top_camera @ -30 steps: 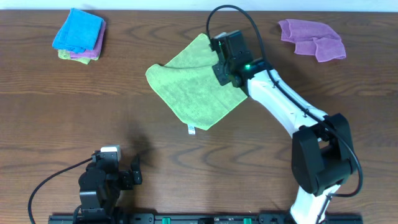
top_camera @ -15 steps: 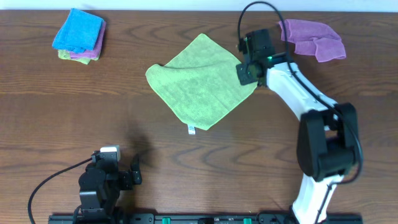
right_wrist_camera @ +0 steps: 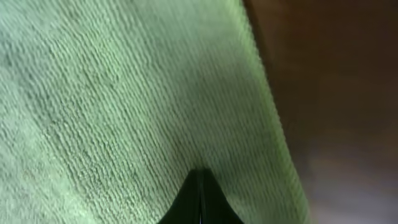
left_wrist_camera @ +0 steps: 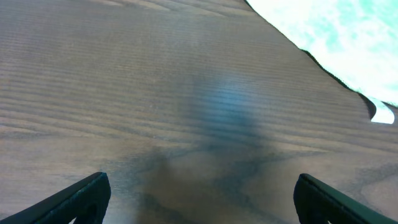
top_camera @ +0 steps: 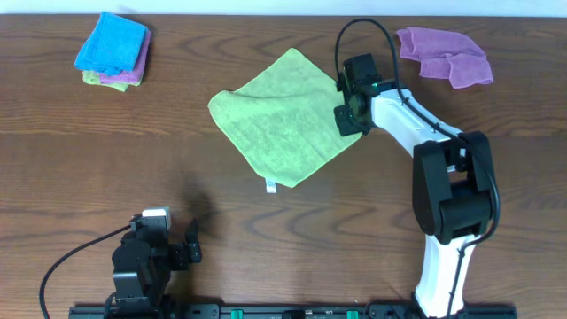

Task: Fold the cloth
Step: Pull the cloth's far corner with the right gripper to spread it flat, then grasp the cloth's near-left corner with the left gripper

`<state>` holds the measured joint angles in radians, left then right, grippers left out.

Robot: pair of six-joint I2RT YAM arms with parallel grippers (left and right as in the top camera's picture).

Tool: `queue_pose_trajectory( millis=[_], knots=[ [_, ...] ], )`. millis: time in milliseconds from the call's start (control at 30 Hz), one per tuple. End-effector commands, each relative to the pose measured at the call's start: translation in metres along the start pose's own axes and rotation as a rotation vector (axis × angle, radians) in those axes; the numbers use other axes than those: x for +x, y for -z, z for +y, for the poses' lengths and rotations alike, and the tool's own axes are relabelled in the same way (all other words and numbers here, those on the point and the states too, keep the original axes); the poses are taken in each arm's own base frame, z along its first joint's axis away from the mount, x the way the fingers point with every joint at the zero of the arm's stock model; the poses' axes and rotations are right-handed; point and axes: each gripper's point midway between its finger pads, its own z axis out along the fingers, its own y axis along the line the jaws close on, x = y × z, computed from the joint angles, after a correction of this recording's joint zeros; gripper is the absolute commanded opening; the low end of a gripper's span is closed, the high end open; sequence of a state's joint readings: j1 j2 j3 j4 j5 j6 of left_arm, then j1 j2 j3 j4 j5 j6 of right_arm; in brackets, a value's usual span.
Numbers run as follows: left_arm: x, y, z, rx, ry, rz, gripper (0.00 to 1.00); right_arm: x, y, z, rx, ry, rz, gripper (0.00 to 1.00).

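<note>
My right gripper has the cloth's corner and needs to slide it back onto bare wood beside the near edge, then let it go, because the cloth lies crooked.
The lime-green cloth lies spread flat as a diamond on the wooden table, its small white tag on the near edge. My right gripper is down at the cloth's right corner. In the right wrist view its fingers are closed together with their tip against the green cloth, close to the cloth's right edge; no pinched fold shows. My left gripper rests at the front left, open and empty. Its wrist view shows a bit of the cloth and the tag at top right.
A stack of folded cloths with a bright blue one on top sits at the far left. A crumpled purple cloth lies at the far right, behind the right arm. The right arm's black cable loops above the cloth's right corner.
My right gripper moved from over the cloth's right half down to the cloth's right corner. The left arm has not moved.
</note>
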<state>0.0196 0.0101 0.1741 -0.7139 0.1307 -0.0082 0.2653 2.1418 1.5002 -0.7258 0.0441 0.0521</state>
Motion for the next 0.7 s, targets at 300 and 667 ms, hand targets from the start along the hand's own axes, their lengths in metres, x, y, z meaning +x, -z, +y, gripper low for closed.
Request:
queue_pose_trajectory(
  millis=[300,667],
  knots=[
    [0.006,-0.002,0.003,-0.014,0.019,0.017,0.95,0.117,0.010,0.083,-0.062,-0.020,0.437,0.01],
    [0.003,0.001,-0.021,0.123,0.406,0.036,0.95,0.106,0.058,0.091,-0.087,-0.002,0.345,0.45]
  ],
)
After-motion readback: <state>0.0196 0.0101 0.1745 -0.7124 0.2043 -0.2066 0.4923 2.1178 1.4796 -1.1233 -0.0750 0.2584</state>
